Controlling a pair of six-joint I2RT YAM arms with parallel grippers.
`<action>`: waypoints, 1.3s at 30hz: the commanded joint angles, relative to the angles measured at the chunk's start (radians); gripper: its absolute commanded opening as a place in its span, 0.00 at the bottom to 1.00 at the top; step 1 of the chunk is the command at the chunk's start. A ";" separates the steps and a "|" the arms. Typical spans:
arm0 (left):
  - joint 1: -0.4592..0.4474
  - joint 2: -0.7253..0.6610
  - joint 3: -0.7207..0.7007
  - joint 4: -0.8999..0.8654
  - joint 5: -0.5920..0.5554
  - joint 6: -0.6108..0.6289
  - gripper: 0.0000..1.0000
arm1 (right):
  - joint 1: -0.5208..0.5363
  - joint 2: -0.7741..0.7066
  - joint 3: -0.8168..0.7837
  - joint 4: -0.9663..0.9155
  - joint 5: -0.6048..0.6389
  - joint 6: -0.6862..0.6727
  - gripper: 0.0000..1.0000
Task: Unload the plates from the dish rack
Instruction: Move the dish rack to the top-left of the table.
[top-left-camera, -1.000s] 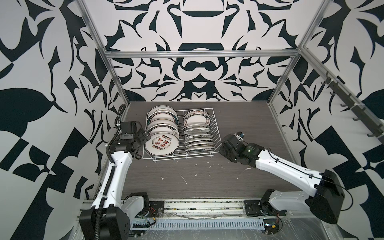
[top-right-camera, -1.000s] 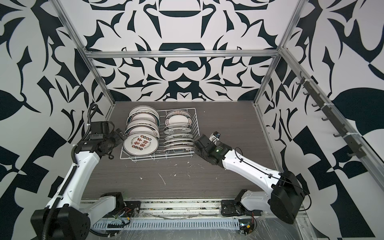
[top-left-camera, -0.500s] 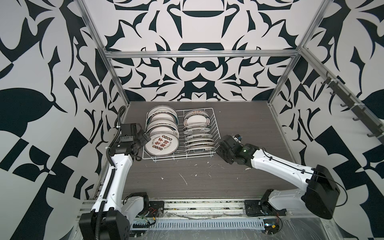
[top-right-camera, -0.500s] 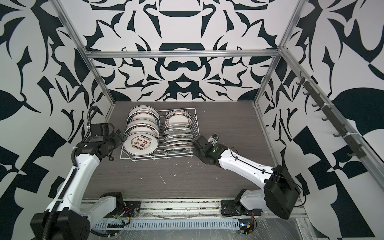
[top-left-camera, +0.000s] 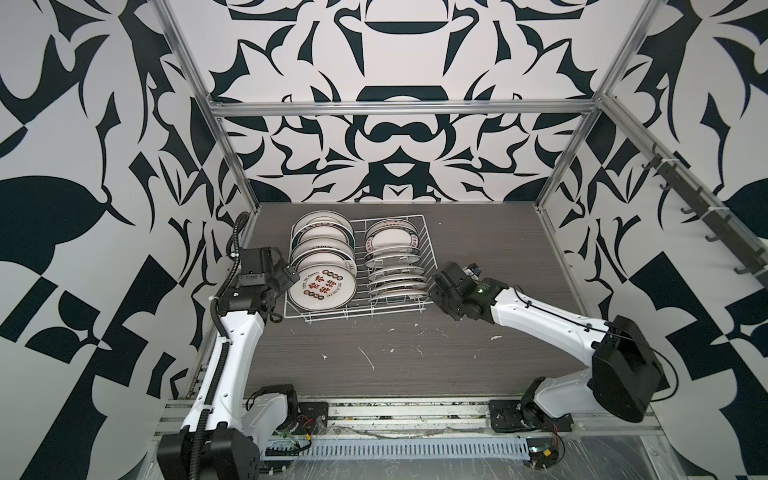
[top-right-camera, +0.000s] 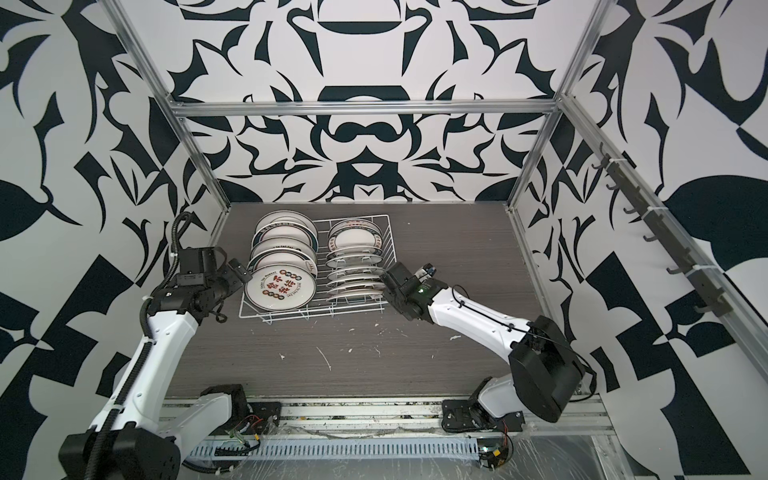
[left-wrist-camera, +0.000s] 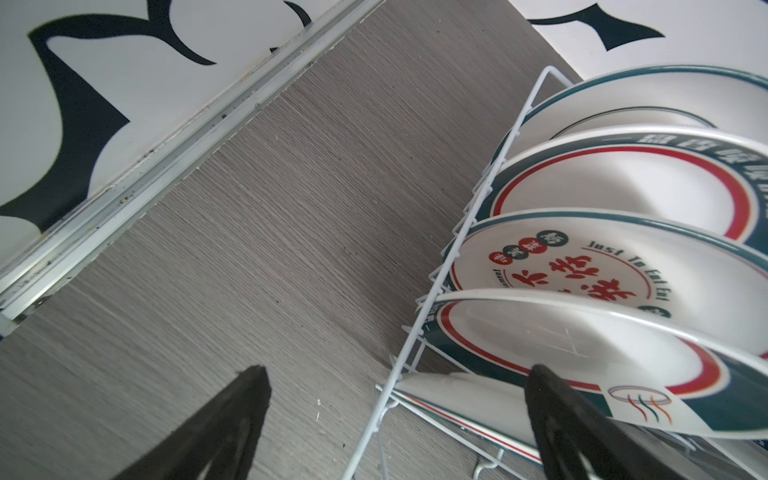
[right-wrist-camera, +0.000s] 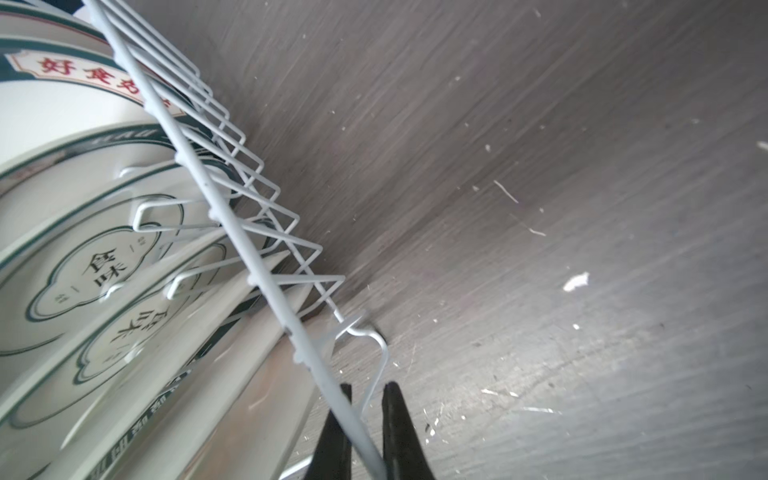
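My right gripper is pinching the rack by its wire and will next push outward, swinging the rack (top-left-camera: 353, 318) along. Then it will let go of the rack, since the bare tabletop by the back wall (top-left-camera: 449, 224) is outward.
The white wire dish rack (top-left-camera: 353, 318) (top-right-camera: 316, 313) stands at the back left of the table with two rows of upright plates. A large plate (top-left-camera: 322, 286) (top-right-camera: 279, 286) with red characters leans at the front of the left row. Smaller plates (top-left-camera: 397, 282) (right-wrist-camera: 95, 266) fill the right row. My left gripper (top-left-camera: 291, 276) (left-wrist-camera: 397, 370) is open and straddles the rack's left rail (left-wrist-camera: 419, 320), with one finger over a teal-rimmed plate (left-wrist-camera: 582, 345). My right gripper (top-left-camera: 432, 286) (right-wrist-camera: 369, 386) is shut on the rack's right top wire (right-wrist-camera: 266, 274).
White flecks (top-left-camera: 368, 357) are scattered over the dark wood-grain table (top-left-camera: 478, 249) in front of the rack. An aluminium frame rail (left-wrist-camera: 166, 153) runs close along the rack's left side. A bar of hooks (top-left-camera: 706, 216) lines the right wall.
My right arm has moved left up to the rack, and its fingers have closed on the rack's right wire. The left gripper has stayed open at the rack's left side.
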 joint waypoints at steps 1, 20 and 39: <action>0.003 -0.013 -0.003 -0.017 -0.022 -0.009 0.99 | -0.027 0.038 0.069 0.032 -0.043 -0.087 0.00; 0.003 -0.079 0.134 -0.052 0.131 0.074 0.99 | -0.235 0.461 0.552 0.048 -0.239 -0.383 0.00; -0.096 0.139 0.251 0.073 0.317 0.278 0.99 | -0.312 0.897 1.149 -0.168 -0.561 -0.654 0.00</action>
